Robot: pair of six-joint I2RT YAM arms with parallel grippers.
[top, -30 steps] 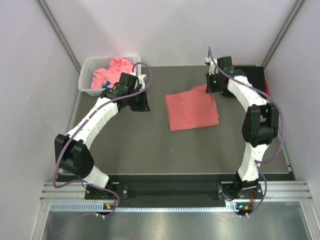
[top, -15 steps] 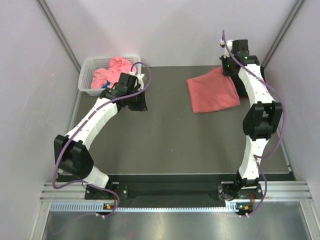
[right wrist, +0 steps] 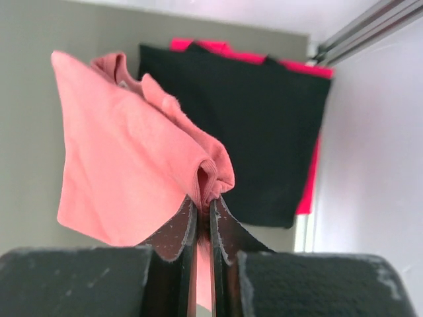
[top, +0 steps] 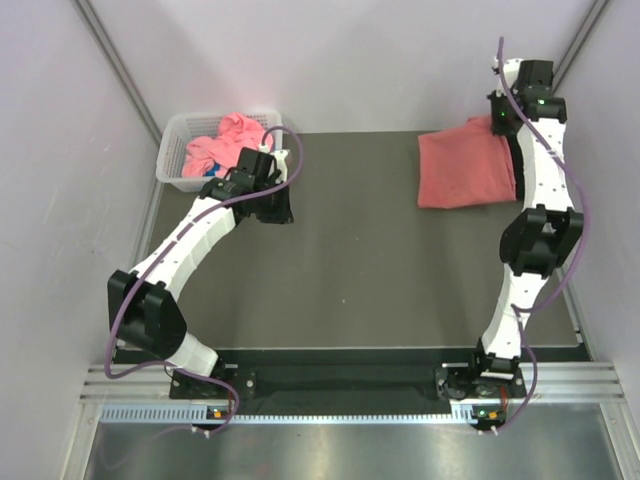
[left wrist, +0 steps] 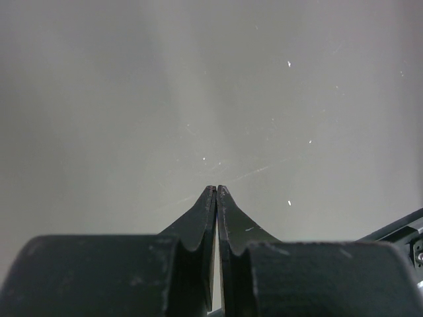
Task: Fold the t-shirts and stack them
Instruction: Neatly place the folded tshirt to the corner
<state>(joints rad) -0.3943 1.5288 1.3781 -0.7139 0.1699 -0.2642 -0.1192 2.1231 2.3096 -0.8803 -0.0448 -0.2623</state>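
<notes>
I need to move my right gripper over the black t-shirt's edge by the side (right wrist: pixel 303 125) next and then down to release, because the salmon-red t-shirt still hangs mostly beside that stack.
My right gripper (top: pixel 497 127) is shut on the edge of the folded salmon-red t-shirt (top: pixel 465 168), holding it lifted at the far right of the table. In the right wrist view the shirt (right wrist: pixel 125 165) hangs from my gripper (right wrist: pixel 204 205), above a folded black t-shirt (right wrist: pixel 258 139) lying on a red one (right wrist: pixel 307 188) in the far right corner. A pink t-shirt (top: pixel 225 140) lies crumpled in the white basket (top: pixel 172 150) at far left. My left gripper (top: pixel 282 207) is shut and empty over bare table next to the basket; its wrist view (left wrist: pixel 216 190) shows only table.
Grey walls close in the table on the left, back and right. An aluminium frame post (right wrist: pixel 370 26) stands in the far right corner. The dark grey table top (top: pixel 340 260) lies between the two arms.
My right gripper has carried the salmon-red shirt from the table's middle to the far right corner, lifting it. The left arm has not moved.
</notes>
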